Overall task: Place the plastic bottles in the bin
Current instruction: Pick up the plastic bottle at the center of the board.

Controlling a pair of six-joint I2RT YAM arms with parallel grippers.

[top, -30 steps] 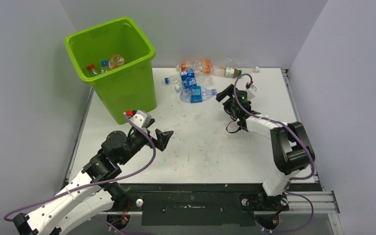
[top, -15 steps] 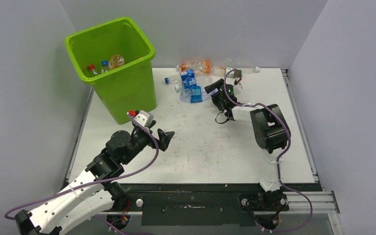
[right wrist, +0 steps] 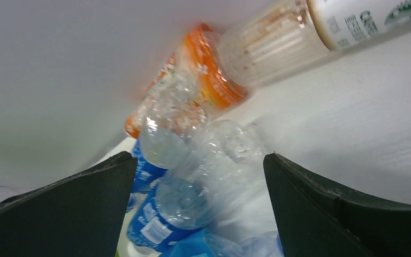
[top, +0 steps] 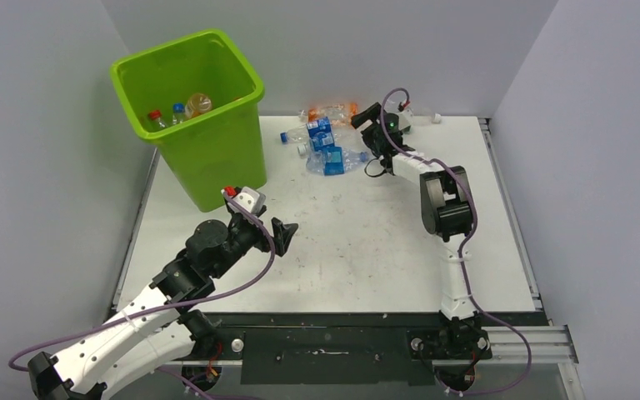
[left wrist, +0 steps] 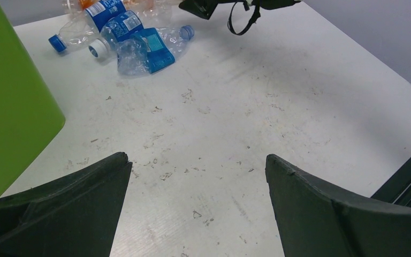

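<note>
My right gripper lowers and moves to the left in the top view over the blue-labelled bottle's clear base [top: 342, 137] [right wrist: 226, 155] next before it closes, because the base is still below the open fingers.
The lime-green bin [top: 217, 142] stands at the back left, and three bottles [top: 185, 107] lie inside it. Several more bottles lie in a pile [top: 327, 142] at the back middle of the table, blue-labelled ones [left wrist: 139, 45] in front and orange-labelled ones [right wrist: 206, 80] behind. My right gripper [top: 365, 123] is open and reaches over the right side of the pile. A clear blue-labelled bottle [right wrist: 192, 198] lies below its fingers, not gripped. My left gripper [top: 282, 235] is open and empty, high over bare table in front of the bin.
A white-labelled bottle [top: 421, 117] lies at the back right by the wall. Grey walls close the table on three sides. The bin wall [left wrist: 10, 101] is close on my left gripper's left side.
My right arm has stretched back and left, and its gripper has gone from the mid-right table to above the bottle pile. My left gripper has barely shifted.
</note>
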